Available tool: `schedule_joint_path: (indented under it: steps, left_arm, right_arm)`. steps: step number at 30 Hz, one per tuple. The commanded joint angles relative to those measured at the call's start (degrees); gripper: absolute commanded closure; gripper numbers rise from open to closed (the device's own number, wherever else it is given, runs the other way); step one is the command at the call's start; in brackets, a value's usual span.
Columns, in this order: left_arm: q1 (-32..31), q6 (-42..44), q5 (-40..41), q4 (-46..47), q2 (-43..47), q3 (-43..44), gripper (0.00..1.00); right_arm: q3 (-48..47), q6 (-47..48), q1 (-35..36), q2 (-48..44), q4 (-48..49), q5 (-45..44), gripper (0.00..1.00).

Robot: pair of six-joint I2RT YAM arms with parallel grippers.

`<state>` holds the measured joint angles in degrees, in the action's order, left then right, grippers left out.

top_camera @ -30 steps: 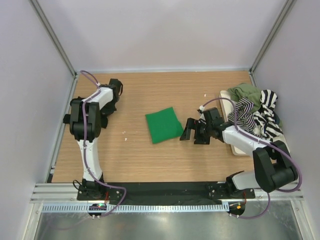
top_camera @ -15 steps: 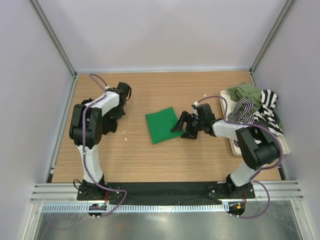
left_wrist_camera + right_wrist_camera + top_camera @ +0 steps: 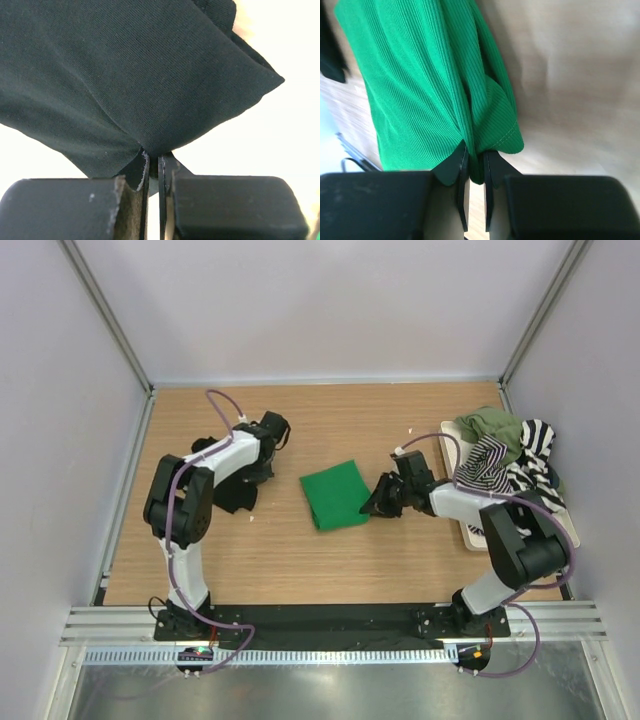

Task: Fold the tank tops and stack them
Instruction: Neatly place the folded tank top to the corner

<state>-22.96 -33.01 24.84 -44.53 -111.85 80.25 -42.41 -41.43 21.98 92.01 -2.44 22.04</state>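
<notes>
The black tank top is still separated from the green top by bare wood. My left gripper should slide with the black tank top toward the green top's facing edge [image 3: 308, 499] and let go of the cloth there.
A folded bright green tank top [image 3: 337, 495] lies mid-table. My right gripper [image 3: 377, 501] is shut on its right edge, and the wrist view shows green ribbed cloth [image 3: 435, 95] pinched between the jaws of that gripper [image 3: 475, 162]. A black tank top [image 3: 236, 492] lies folded under my left arm at the table's left. My left gripper [image 3: 262, 466] is shut on it, with black cloth [image 3: 125, 80] filling the left wrist view above the closed gripper [image 3: 152, 162]. An olive top [image 3: 492, 426] and a black-and-white striped top [image 3: 515, 465] are piled at the right.
The pile at the right rests on a white tray [image 3: 482, 536] near the table's right edge. Grey walls and metal frame posts close in the wooden table [image 3: 300, 560] on three sides. Both arm bases stand at the near edge.
My right gripper moved left to the green top and closed on its right edge. My left arm carried the black top rightward toward the middle. The green top shifted slightly right.
</notes>
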Motion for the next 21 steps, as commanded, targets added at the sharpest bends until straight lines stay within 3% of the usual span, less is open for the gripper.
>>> schedule_joint_path:
  steps: [1,5,7,8,9,12,14,16,17,21]
  left_arm:
    - [-4.10,-2.48,0.12,0.68,3.40,0.08,1.00]
    - [-11.22,-4.33,-0.32,0.50,1.47,2.19,1.00]
    - [-14.98,-5.21,-0.58,0.24,-0.89,4.64,1.00]
    - [-16.14,-5.48,-0.76,0.15,-1.87,5.70,1.00]
    - [-17.19,-5.57,-1.11,-0.20,-3.01,6.84,1.00]
    - [-21.50,-5.83,0.20,-2.83,-6.79,12.37,0.99]
    - [-23.88,-6.44,1.87,-3.89,-8.20,13.53,0.96]
    - [-25.02,-7.06,2.05,-4.33,-7.94,13.19,0.86]
    - [-25.20,-7.67,1.62,-4.16,-6.81,12.66,0.71]
    - [-25.12,-8.82,3.46,-3.19,-2.42,8.36,0.43]
  right_arm:
    - [4.26,6.53,-2.45,-6.65,-10.63,-3.58,0.86]
    - [5.94,10.75,-5.89,-16.48,-18.46,-8.93,0.79]
    - [5.76,11.11,-7.21,-19.05,-22.58,-11.83,0.61]
    - [6.02,10.32,-8.60,-21.23,-23.13,-12.46,0.58]
    - [7.16,9.79,-8.79,-22.30,-22.88,-12.20,0.44]
    - [7.52,7.78,-9.14,-25.29,-24.19,-14.04,0.19]
    - [7.35,7.24,-9.32,-27.14,-25.07,-15.89,0.14]
    - [6.82,6.80,-9.41,-29.77,-25.51,-18.26,0.07]
    - [6.47,6.97,-9.41,-30.30,-25.34,-18.52,0.05]
    - [2.09,8.64,-9.50,-26.19,-23.68,-15.81,0.07]
